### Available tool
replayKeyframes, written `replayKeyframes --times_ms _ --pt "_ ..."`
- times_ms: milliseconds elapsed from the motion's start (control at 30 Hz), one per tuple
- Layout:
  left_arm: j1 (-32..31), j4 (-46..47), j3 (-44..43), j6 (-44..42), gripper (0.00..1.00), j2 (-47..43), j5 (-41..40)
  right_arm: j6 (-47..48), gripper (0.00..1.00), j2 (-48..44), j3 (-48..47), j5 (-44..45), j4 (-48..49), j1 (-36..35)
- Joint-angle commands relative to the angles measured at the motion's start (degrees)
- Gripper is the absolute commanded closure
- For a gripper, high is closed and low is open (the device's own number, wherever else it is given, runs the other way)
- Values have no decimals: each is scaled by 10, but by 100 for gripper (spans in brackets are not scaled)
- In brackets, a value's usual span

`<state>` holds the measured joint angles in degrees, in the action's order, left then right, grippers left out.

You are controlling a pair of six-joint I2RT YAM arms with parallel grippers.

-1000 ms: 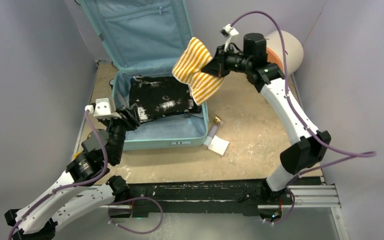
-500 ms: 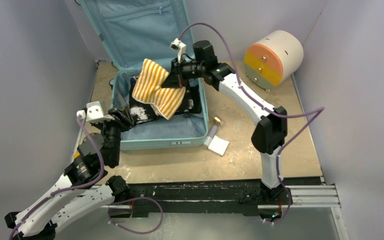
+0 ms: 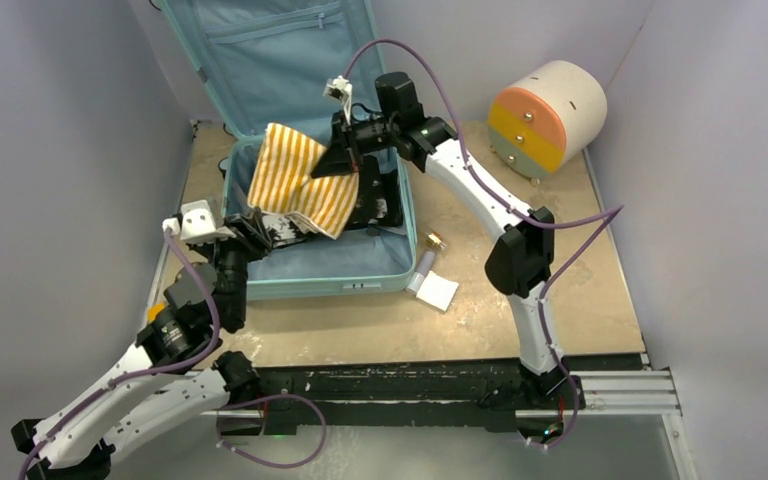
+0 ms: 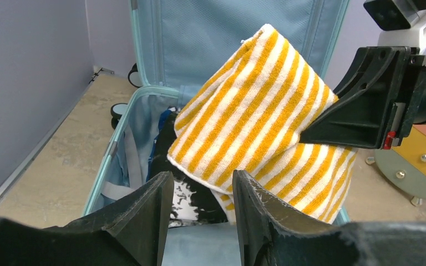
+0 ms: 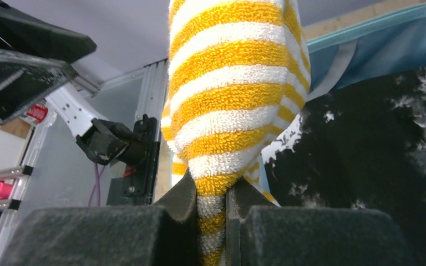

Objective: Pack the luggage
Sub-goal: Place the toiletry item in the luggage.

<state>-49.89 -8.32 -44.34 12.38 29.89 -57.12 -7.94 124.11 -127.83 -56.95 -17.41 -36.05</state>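
Observation:
The garment's uncovered part [image 3: 368, 198] is below the right gripper and to its right in the top view, so the robot will next carry the towel [image 3: 295, 182] there, lower it and let go.
The luggage [image 3: 312, 283], a pale teal suitcase, lies open with its lid [image 3: 280, 60] raised against the back wall. A black-and-white garment [image 3: 372, 203] lies in its base. My right gripper [image 3: 345, 160] is shut on a yellow-and-white striped towel [image 3: 295, 182], which hangs over the left half of the base. In the right wrist view the towel [image 5: 233, 100] is pinched between the pads of that gripper [image 5: 211, 191]. My left gripper [image 3: 255, 225] stands open at the suitcase's front left corner. Its view shows nothing between its fingers [image 4: 199, 180], with the towel [image 4: 255, 111] just beyond them.
A round cream drawer unit [image 3: 545, 115] with orange, yellow and green fronts stands at the back right. A small grey tube with a card [image 3: 435, 287] and a brass piece [image 3: 433, 240] lie on the table right of the suitcase. Grey walls close in on both sides.
My right arm has carried the towel leftward, from beside the suitcase's right edge to over its left half, and lower. The left gripper has barely moved.

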Motion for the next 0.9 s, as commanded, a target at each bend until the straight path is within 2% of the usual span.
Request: replayKeyframes --times_ms 0,200,367,500,867 --pt "1 11 -1 -10 55 6 -1 63 100 4 -16 -41 -50 16" --pt "1 7 -3 -8 55 11 4 64 100 44 -50 -83 -89 33" --pt "1 4 -2 1 55 7 9 114 100 64 -79 -4 -160 56" --pt "1 6 -3 0 55 14 16 105 100 80 -76 -2 -159 85" --pt "2 2 -2 5 55 25 22 123 100 155 -155 73 -178 67"
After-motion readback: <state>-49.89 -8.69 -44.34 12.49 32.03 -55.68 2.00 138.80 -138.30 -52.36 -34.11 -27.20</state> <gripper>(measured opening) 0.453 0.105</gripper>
